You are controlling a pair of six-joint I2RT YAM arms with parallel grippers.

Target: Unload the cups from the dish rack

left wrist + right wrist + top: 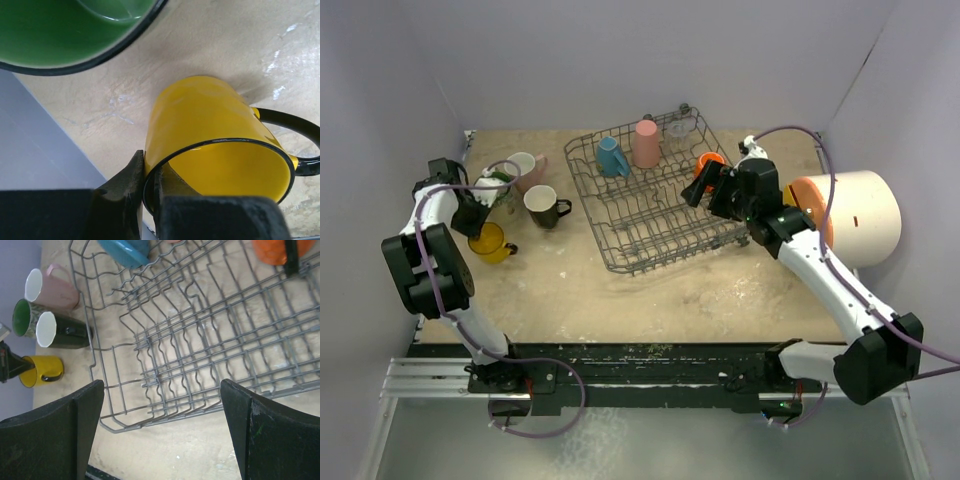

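Next, my right gripper will lower its open fingers astride the orange cup's black handle (291,257), at the upper right in the wrist view, because the handle protrudes.
The dish rack (640,215) stands mid-table and holds a blue cup (611,157), a tall pink tumbler (646,143), a clear glass (680,124) and an orange cup (708,163). Left of it on the table stand a pale pink mug (527,168), a black mug (546,205), a cream mug with a green inside (65,25) and a yellow mug (492,243). My left gripper (149,187) is shut on the yellow mug's (210,120) rim, one finger inside, one outside. My right gripper (162,410) is open and empty above the rack's (200,340) right part, next to the orange cup (272,250).
A big white cylinder (850,215) with an orange end lies right of the rack, behind my right arm. Purple walls close in the left, back and right sides. Bare sandy table lies in front of the rack.
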